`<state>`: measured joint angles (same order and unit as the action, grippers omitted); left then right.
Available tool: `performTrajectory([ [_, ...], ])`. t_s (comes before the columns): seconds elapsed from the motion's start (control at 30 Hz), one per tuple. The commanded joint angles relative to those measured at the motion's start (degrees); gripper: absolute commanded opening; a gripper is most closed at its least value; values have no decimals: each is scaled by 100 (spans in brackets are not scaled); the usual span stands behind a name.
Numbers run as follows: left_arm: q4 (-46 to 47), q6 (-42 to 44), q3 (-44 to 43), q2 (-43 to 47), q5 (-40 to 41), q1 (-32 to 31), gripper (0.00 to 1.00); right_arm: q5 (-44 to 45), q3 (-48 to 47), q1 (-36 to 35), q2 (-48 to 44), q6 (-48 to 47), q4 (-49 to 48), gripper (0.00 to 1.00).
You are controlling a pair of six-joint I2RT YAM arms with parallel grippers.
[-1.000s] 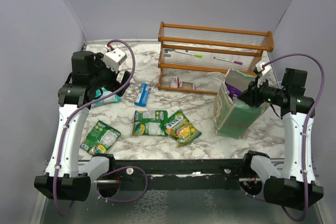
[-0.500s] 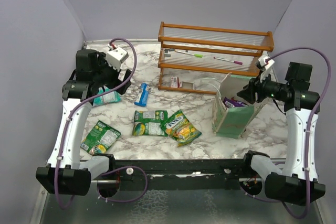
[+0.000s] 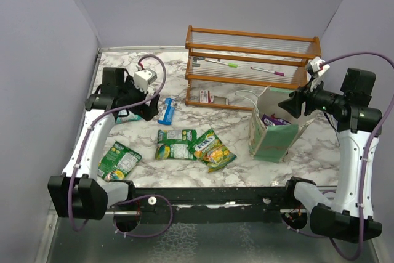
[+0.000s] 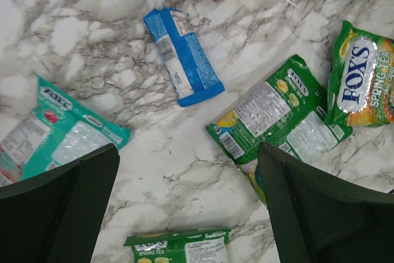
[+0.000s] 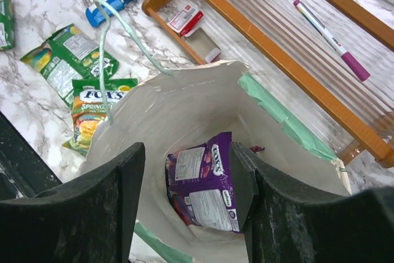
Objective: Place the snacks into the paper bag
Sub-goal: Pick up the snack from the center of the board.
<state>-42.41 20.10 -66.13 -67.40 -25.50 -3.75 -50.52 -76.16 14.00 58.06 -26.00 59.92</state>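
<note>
My left gripper is above the green-and-yellow packet's barcode edge point(image 3: 160, 136) point(image 4: 225, 143), which lies back and to the right in the top view, so I will lower it that way onto that edge next.
The pale-green paper bag point(image 3: 272, 138) stands upright at the right, with a purple packet point(image 5: 206, 183) lying inside it. My right gripper point(image 3: 289, 104) is open and empty above the bag's mouth point(image 5: 178, 109). My left gripper point(image 3: 146, 110) is open and empty above the table, between the teal packet point(image 4: 55, 137) and the slim blue bar point(image 4: 183, 56). Two green-and-yellow packets point(image 3: 175, 143) point(image 3: 213, 149) lie mid-table, and a third point(image 3: 119, 160) lies near the left front. A small red-pink packet point(image 3: 205, 97) lies in the rack's bottom shelf.
The brown wooden slatted rack point(image 3: 252, 69) stands at the back behind the bag, with a green pen point(image 3: 225, 63) and a purple pen point(image 3: 268, 71) on it. The bag's white handle point(image 5: 123, 35) arches over its left rim. Purple walls close in on both sides.
My right gripper has let go of the purple packet in the bag and risen back to the right; the bag stands straighter. My left gripper has moved down toward the table.
</note>
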Motion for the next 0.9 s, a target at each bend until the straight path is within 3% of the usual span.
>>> performTrajectory([
  [0.0, -19, 50, 362, -416, -664, 32, 96, -194, -111, 26, -187, 247, -141, 57],
  [0.53, -391, 894, 781, -1793, -1118, 23, 87, -168, 299, 24, -417, 377, -407, 57],
  [0.87, -423, 875, 750, -2657, -1481, -10, 77, -130, 438, 24, -505, 435, -462, 57],
])
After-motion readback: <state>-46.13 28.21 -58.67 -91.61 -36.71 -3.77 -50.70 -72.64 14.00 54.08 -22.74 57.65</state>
